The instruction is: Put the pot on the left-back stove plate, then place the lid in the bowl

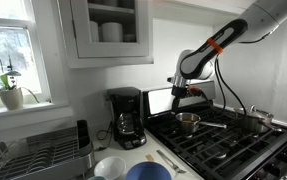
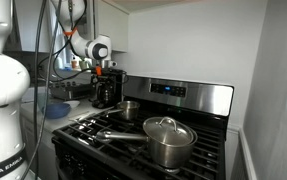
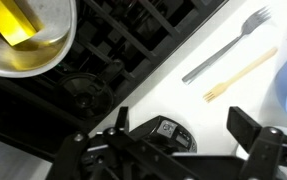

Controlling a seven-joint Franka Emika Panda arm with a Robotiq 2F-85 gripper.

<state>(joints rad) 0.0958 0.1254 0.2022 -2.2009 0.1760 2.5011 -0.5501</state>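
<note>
The black lid point(image 1: 168, 127) point(image 3: 117, 78) beside the pot is below my gripper, so I need to turn my gripper, move it down between the pot and the counter, where the lid's tab is, and close it on the tab.
The small metal pot point(image 1: 188, 122) with a yellowish inside stands on a back stove plate point(image 1: 173, 128) of the range, at the end nearest the counter, its long handle pointing along the range. It shows in both exterior views point(image 2: 130, 108) and at the top left of the wrist view point(image 3: 23, 35). A lid point(image 2: 166, 126) with a knob sits on the larger steel pot point(image 2: 169, 146). A blue bowl point(image 1: 148, 172) stands on the counter. My gripper point(image 1: 180, 88) hangs above the counter beside the pot, open and empty point(image 3: 183, 135).
A black coffee maker point(image 1: 126, 117) stands next to the range. A metal fork point(image 3: 228, 45) and a wooden fork point(image 3: 241, 75) lie on the white counter. A white bowl point(image 1: 108, 167) and a dish rack point(image 1: 38, 150) are further along. A round black thing point(image 3: 168, 132) lies below the jaws.
</note>
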